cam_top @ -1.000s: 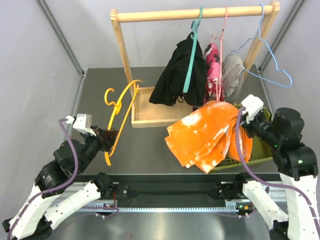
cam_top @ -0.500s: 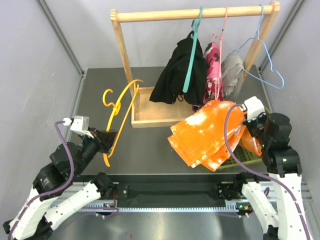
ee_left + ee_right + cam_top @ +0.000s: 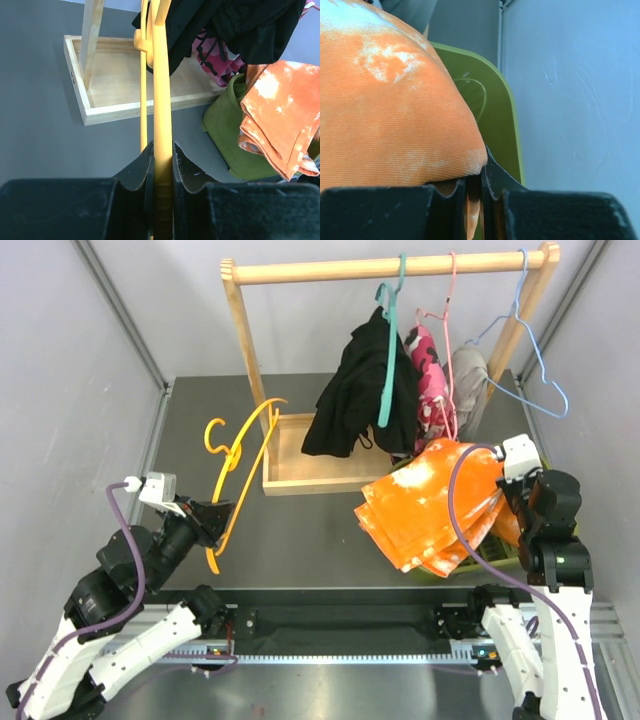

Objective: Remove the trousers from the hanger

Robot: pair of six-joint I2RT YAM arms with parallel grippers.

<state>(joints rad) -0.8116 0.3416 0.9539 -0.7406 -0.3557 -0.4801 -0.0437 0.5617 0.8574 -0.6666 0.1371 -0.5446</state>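
My right gripper will next lower the orange trousers toward the green bin's opening, then release them.
My right gripper [image 3: 500,502] is shut on the orange trousers with whitish marks [image 3: 425,508], which hang off it over the green bin [image 3: 512,558]; in the right wrist view the cloth [image 3: 390,100] bulges over my closed fingers [image 3: 495,180]. My left gripper [image 3: 215,515] is shut on a bare yellow hanger [image 3: 240,465], seen clamped between the pads in the left wrist view [image 3: 162,100]. The black trousers [image 3: 355,395] hang on a teal hanger [image 3: 387,360], the pink camouflage pair [image 3: 430,380] on a pink hanger [image 3: 450,300], the grey pair [image 3: 468,385] beside them.
A wooden rack [image 3: 390,268] with a wooden base tray [image 3: 285,475] stands at the back. A light blue hanger [image 3: 535,360] with the grey pair on it hangs at the rail's right end. Grey walls close in on both sides.
My right arm has pulled back and to the right, drawing the orange trousers rightward over the green bin. The hanging clothes have swayed slightly. My left arm has barely moved.
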